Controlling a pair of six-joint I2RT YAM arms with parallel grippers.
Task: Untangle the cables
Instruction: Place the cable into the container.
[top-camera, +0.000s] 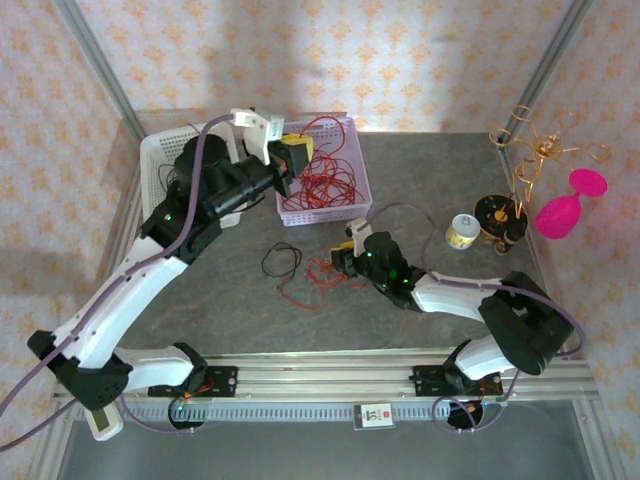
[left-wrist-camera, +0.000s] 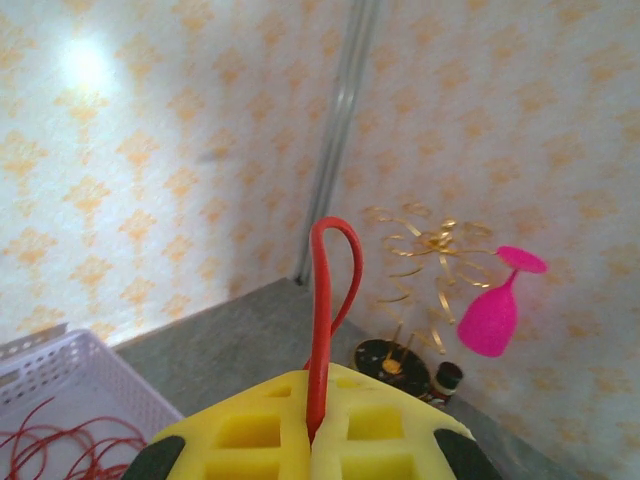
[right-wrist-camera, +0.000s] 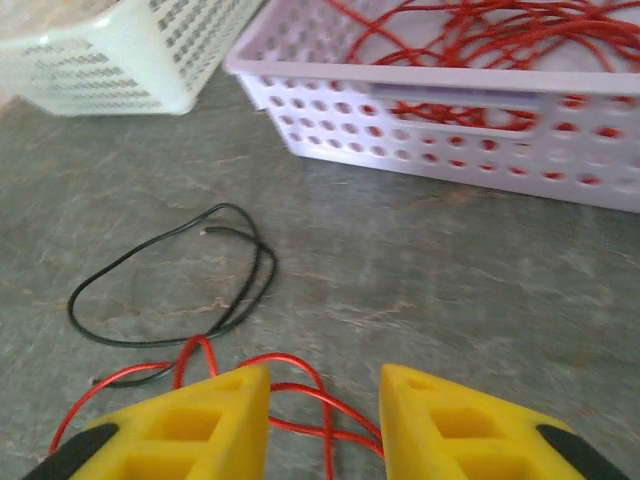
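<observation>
My left gripper should next lower its red cable into the lilac basket (top-camera: 352, 196) and let go of it over the piled red cables, because that basket holds red ones.
My left gripper (top-camera: 297, 152) hangs above the lilac basket (top-camera: 352, 196), shut on a red cable (left-wrist-camera: 322, 330) that loops up from between its yellow fingers (left-wrist-camera: 250, 430). Several red cables (top-camera: 325, 180) lie piled in that basket. On the table a black cable (top-camera: 281, 260) forms a loose loop, and red cable loops (top-camera: 315, 275) lie beside it. My right gripper (top-camera: 338, 262) stands open low over those red loops (right-wrist-camera: 320, 405), which cross between its fingers (right-wrist-camera: 215, 420). The black cable (right-wrist-camera: 170, 290) lies just ahead to the left.
A white basket (top-camera: 158, 160) stands left of the lilac basket (right-wrist-camera: 450, 120). At the right are a gold wire stand (top-camera: 520, 170) on a dark base, a pink goblet (top-camera: 565, 210) and a small jar (top-camera: 461, 231). Walls enclose the table.
</observation>
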